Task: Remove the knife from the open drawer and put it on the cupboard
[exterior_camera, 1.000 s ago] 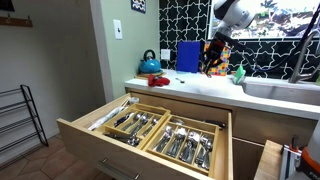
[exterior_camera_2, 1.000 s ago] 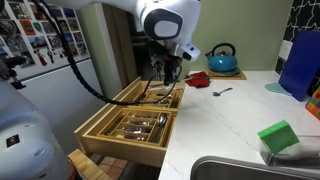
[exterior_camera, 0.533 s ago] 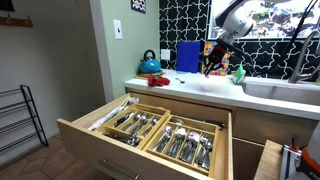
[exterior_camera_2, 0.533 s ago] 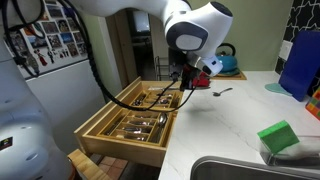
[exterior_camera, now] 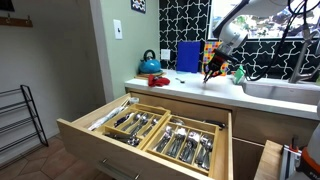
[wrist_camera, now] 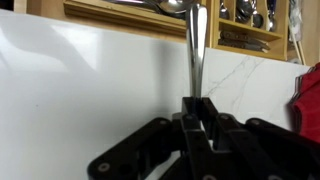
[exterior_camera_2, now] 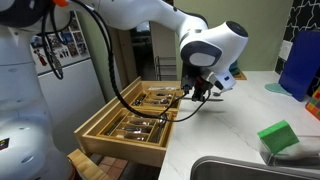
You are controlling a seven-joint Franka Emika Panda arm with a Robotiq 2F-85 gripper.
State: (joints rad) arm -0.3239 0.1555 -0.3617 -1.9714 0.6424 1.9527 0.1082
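I should next lower my gripper to the bare white worktop just behind its front edge and release the knife (wrist_camera: 194, 50), as the blade is still above that clear surface.
My gripper (wrist_camera: 197, 106) is shut on the knife (wrist_camera: 194, 50), a slim silver blade that sticks straight out from the jaws over the white worktop of the cupboard (wrist_camera: 90, 80). In both exterior views the gripper (exterior_camera: 212, 70) (exterior_camera_2: 198, 92) hangs low over the worktop (exterior_camera: 185, 88) (exterior_camera_2: 235, 125), just behind its front edge. The open drawer (exterior_camera: 90, 138) (exterior_camera_2: 100, 135) stands pulled out below, its wooden trays full of silver cutlery. The drawer's trays show along the top of the wrist view (wrist_camera: 120, 12).
A blue kettle (exterior_camera: 150, 64) (exterior_camera_2: 222, 58) and a blue board (exterior_camera: 188, 56) (exterior_camera_2: 298, 60) stand at the back of the worktop. A green sponge (exterior_camera_2: 278, 137) lies near the sink (exterior_camera: 285, 90). A red item (wrist_camera: 310, 100) lies close beside the gripper. Only the one wide drawer (exterior_camera: 270, 160) is open.
The arm has moved across and come lower, carrying the knife with it. The drawer has not moved.
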